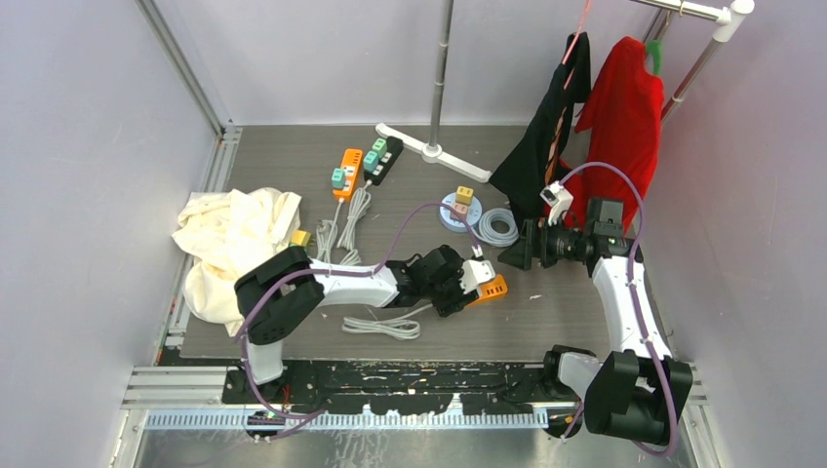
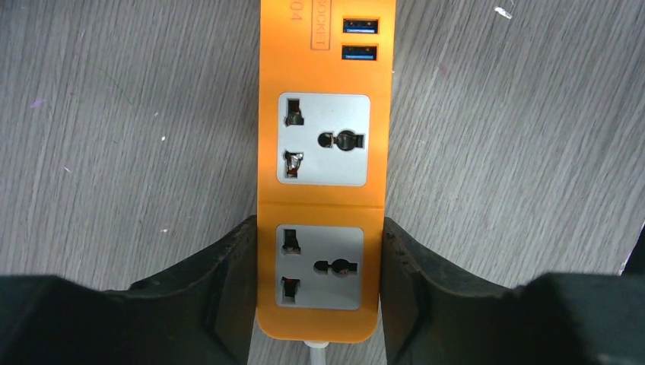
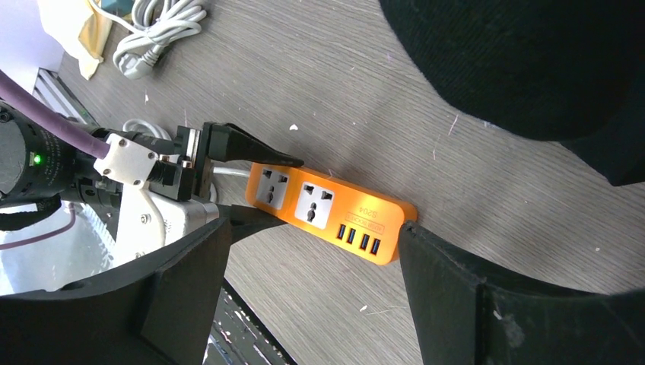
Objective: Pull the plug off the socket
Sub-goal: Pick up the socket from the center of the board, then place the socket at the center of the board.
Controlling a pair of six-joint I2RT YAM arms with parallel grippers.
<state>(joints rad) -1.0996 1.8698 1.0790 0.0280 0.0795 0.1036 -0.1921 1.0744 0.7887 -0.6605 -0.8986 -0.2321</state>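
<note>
My left gripper will carry the power strip outward, left in the top view, and release it at the cream cloth's edge [image 1: 298,222].
An orange power strip [image 1: 491,289] lies on the grey table, right of centre. My left gripper [image 1: 466,285] is shut on its cable end, a finger pressed against each long side. In the left wrist view [image 2: 318,255] both grey sockets of the strip [image 2: 323,137] are empty and no plug shows in them. My right gripper [image 1: 519,250] hangs open and empty to the right of the strip, a little above the table. The right wrist view shows the strip [image 3: 335,213] between and beyond its wide-open fingers [image 3: 456,289].
A second orange strip [image 1: 346,174] and a black strip [image 1: 383,159] with green plugs lie at the back. White cable coils [image 1: 380,327], a cream cloth [image 1: 234,239], a blue disc with blocks [image 1: 460,210] and a hose ring [image 1: 497,226] lie around. Black [image 1: 546,146] and red [image 1: 624,117] garments hang at back right.
</note>
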